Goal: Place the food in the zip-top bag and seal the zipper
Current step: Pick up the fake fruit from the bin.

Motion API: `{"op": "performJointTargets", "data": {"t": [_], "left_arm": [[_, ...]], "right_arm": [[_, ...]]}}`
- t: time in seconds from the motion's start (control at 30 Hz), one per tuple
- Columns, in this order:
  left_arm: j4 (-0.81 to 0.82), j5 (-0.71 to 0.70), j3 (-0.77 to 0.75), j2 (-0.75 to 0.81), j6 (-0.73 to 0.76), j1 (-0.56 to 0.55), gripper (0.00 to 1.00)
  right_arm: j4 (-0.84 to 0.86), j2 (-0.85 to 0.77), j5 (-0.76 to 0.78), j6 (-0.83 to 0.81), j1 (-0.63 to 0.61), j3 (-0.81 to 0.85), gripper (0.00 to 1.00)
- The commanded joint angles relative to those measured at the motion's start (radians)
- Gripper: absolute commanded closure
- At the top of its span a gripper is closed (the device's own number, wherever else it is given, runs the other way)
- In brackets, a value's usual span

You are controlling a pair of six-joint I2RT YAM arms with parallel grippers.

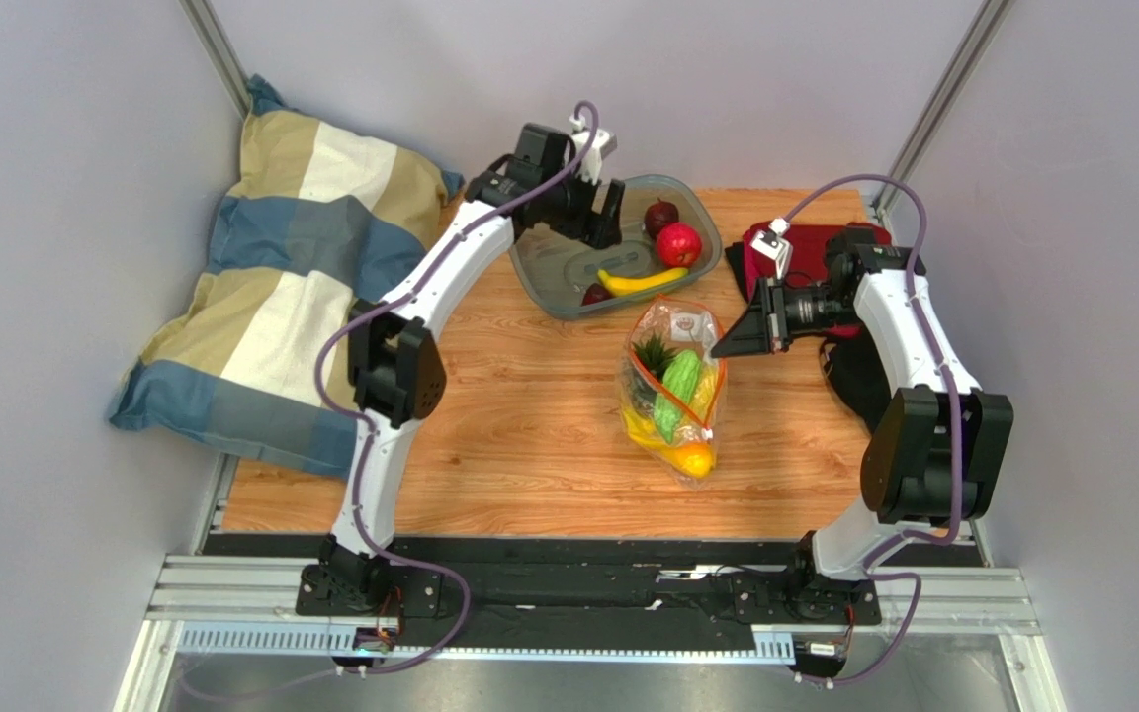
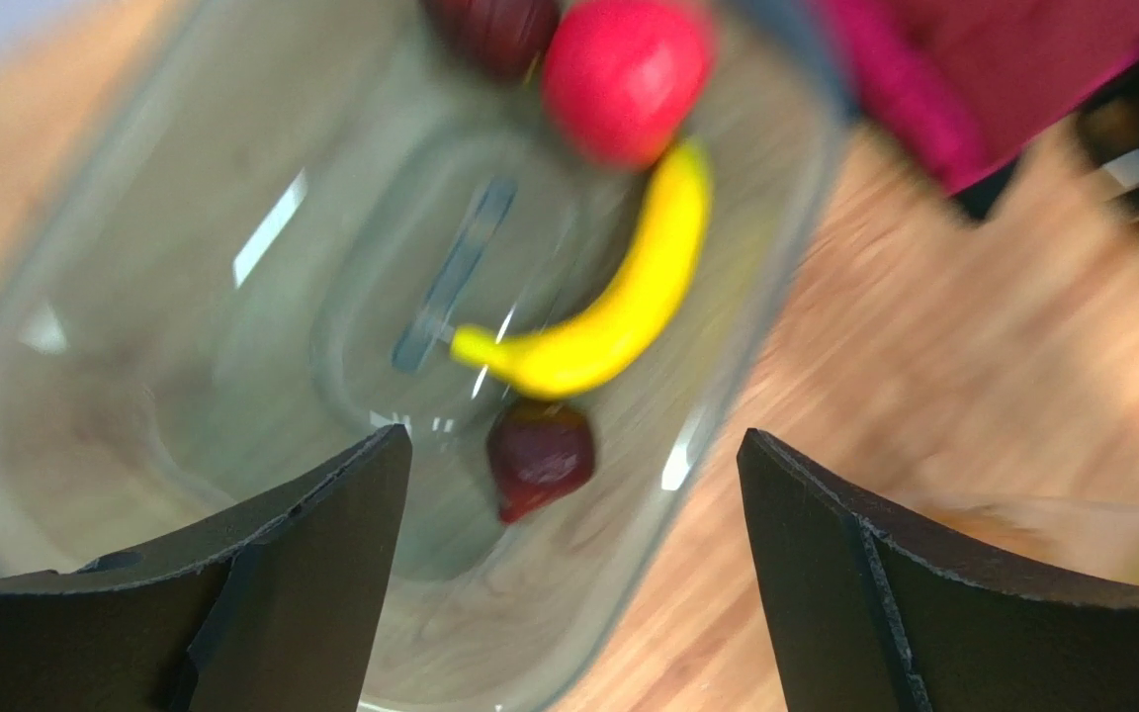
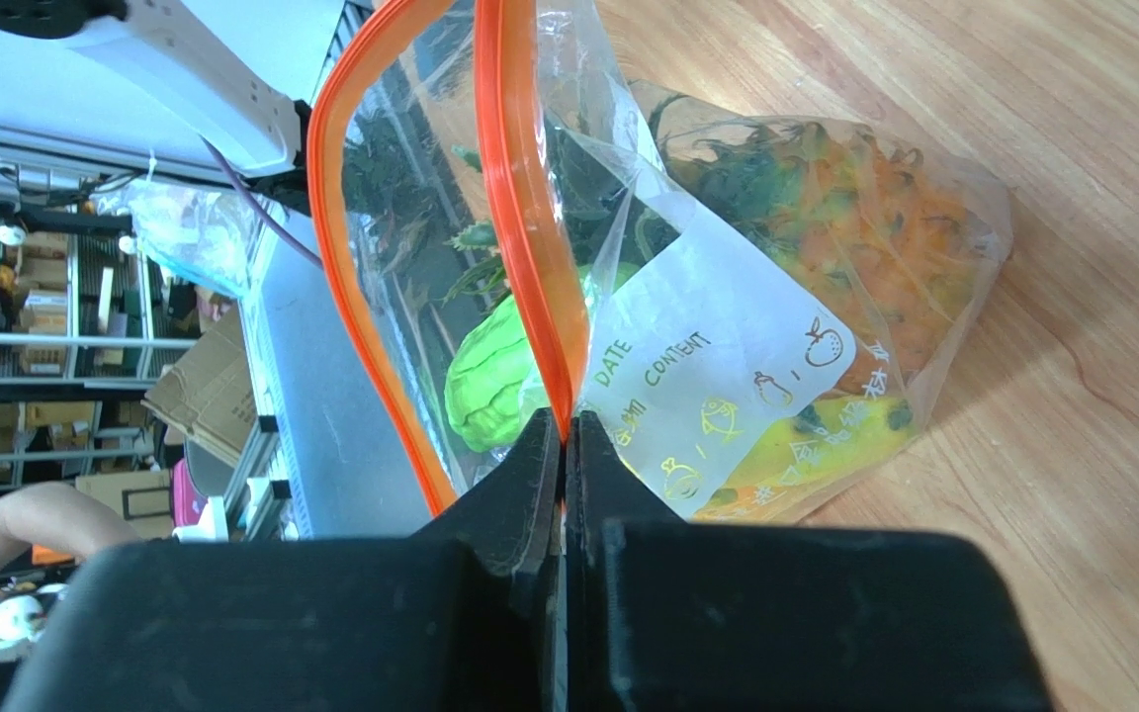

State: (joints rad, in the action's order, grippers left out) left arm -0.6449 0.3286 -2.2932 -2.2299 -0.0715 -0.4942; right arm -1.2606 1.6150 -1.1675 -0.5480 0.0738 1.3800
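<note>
I next lower my left gripper's open fingers into the tray beside the banana's tip and close on the near dark fruit (image 1: pixel 596 294) between them.
The clear zip-top bag (image 1: pixel 672 389) lies mid-table with its mouth held open; it holds a pineapple (image 3: pixel 843 223), a green cucumber (image 3: pixel 498 389) and yellow fruit. My right gripper (image 3: pixel 562 430) is shut on the orange-red zipper (image 3: pixel 519 252) at one side of the mouth; it also shows in the top view (image 1: pixel 721 340). The grey-green tray (image 1: pixel 549 267) holds a banana (image 2: pixel 620 304), a red round fruit (image 2: pixel 623 74) and two dark purple-red fruits (image 2: pixel 539 457). My left gripper (image 2: pixel 573 475) is open and empty above the tray, over the near dark fruit.
A striped pillow (image 1: pixel 286 275) lies at the left. A dark red and black bag (image 1: pixel 813 245) sits at the back right behind the right arm. The wooden tabletop (image 1: pixel 531 445) ends at the metal rail in front.
</note>
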Motion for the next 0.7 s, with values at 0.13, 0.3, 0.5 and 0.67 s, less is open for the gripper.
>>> {"op": "performJointTargets", "data": {"t": [0.13, 0.3, 0.5, 0.67], "left_arm": [[-0.074, -0.019, -0.055, -0.146, 0.007, 0.002, 0.14], [-0.099, -0.014, -0.035, -0.195, 0.036, 0.002, 0.17], [-0.099, -0.008, -0.029, -0.229, 0.050, 0.000, 0.17], [-0.102, -0.020, -0.057, -0.281, 0.055, 0.000, 0.19]], "right_arm": [[-0.010, -0.035, -0.017, -0.038, 0.009, -0.022, 1.00], [-0.010, -0.024, -0.021, -0.040, 0.011, -0.018, 1.00], [-0.013, -0.004, -0.032, -0.030, 0.011, 0.008, 1.00], [-0.014, 0.006, -0.037, -0.021, 0.011, 0.022, 1.00]]}}
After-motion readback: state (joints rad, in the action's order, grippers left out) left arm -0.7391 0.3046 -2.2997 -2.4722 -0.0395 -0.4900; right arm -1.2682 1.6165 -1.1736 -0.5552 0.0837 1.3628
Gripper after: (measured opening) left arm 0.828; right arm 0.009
